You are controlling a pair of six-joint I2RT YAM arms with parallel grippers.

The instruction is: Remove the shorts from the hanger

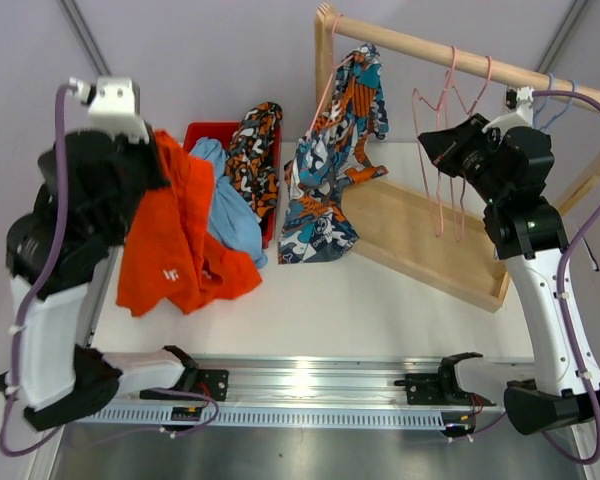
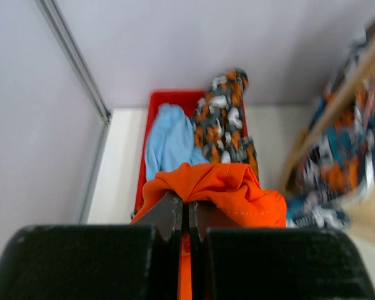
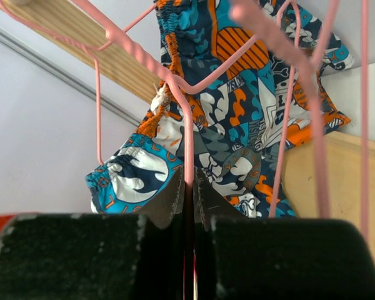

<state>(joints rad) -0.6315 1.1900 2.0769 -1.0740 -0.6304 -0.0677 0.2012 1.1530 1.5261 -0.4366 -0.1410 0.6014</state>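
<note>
The pink hanger hangs bare from the wooden bar, so my right gripper opens in place on the hanger's wire [image 1: 422,138] [image 3: 188,180] next.
My left gripper [image 1: 152,165] is raised at the left and shut on the bright orange shorts [image 1: 180,245], which hang down from it; its pads pinch the orange fabric [image 2: 225,184] in the left wrist view [image 2: 189,209]. The light blue shorts [image 1: 230,205] and the orange-black-white blotched shorts [image 1: 255,155] lie in the red bin [image 1: 205,132]. The teal-orange-white wave print shorts [image 1: 330,170] hang from a pink hanger [image 1: 330,80] on the wooden rail [image 1: 460,55]. My right gripper [image 1: 435,150] is shut on a bare pink hanger [image 3: 187,125]. No black shorts are in view.
The rail stands on a wooden base [image 1: 430,240] at the back right. Two blue hangers [image 1: 560,98] hang near the rail's right end. The white table edge and metal rail [image 1: 310,385] run along the front.
</note>
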